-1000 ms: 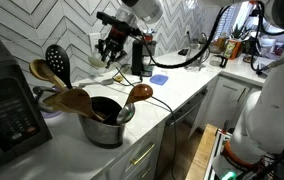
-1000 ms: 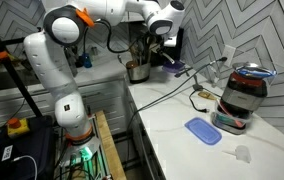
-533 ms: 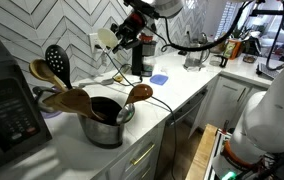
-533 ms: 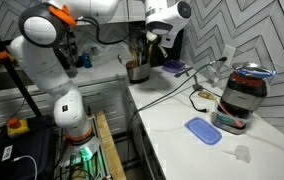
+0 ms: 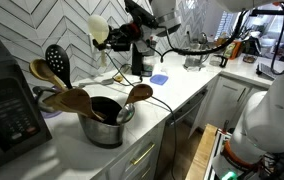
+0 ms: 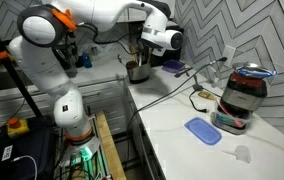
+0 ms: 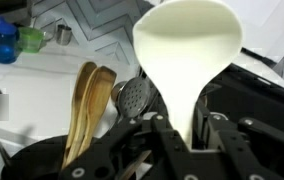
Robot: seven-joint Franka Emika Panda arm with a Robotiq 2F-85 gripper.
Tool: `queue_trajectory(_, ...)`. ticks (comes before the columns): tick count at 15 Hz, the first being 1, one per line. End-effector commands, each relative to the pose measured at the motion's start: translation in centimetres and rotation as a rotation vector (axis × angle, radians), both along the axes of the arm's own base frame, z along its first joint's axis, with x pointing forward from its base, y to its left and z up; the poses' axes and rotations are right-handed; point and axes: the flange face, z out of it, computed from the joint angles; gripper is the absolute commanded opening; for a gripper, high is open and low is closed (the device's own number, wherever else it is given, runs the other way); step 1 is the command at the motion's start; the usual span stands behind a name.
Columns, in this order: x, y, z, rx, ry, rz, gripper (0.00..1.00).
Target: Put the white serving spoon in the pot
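Observation:
My gripper still holds the white serving spoon (image 5: 99, 27) high above the pot's rim, so next it should move down toward the steel pot's opening (image 5: 107, 104) and let the spoon go.
My gripper (image 5: 125, 38) is shut on the handle of the white serving spoon (image 5: 99, 27) and holds it high in the air, bowl pointing away from the arm. In the wrist view the spoon's cream-white bowl (image 7: 189, 48) fills the upper middle, with its handle pinched between my fingers (image 7: 187, 125). The shiny steel pot (image 5: 106, 124) stands on the counter below and nearer the front, holding wooden spoons (image 5: 70, 100). In an exterior view the pot (image 6: 137, 71) sits just under my gripper (image 6: 147, 42).
A black slotted spoon (image 5: 56, 63) and tan wooden spoons (image 7: 86, 105) stick up from the pot. A dark appliance (image 5: 7, 110) stands beside it. A blue lid (image 6: 201, 130) and a blender-like jar (image 6: 239, 95) are on the white counter. Cables (image 5: 182, 55) run along the backsplash.
The gripper has turned the white spoon more upright, high in the air, and moved it toward the pot side.

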Motion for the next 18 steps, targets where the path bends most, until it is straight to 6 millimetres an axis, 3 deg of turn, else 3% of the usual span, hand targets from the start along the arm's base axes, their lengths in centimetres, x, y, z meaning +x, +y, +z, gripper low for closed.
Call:
queue_trajectory(1,0.1,0.1,0.0,0.009,-0.001,0.000,0.29)
queue_trajectory(3,0.1,0.1,-0.1,0.008,-0.001,0.000,0.29)
queue_trajectory(4,0.1,0.1,-0.1,0.007,0.000,-0.001,0.07)
queue_trajectory(6,0.4,0.0,-1.2,0.080,0.016,0.018,0.07)
queue_trajectory(11,0.5,2.2,-5.3,0.262,0.106,0.062,0.07)
queue_trajectory(16,-0.6,4.4,-9.9,0.302,0.173,0.129,0.07)
queue_trajectory(17,0.1,3.9,-8.9,0.285,0.171,0.111,0.29)
queue_trajectory(18,0.0,4.2,-9.6,0.286,0.176,0.120,0.29)
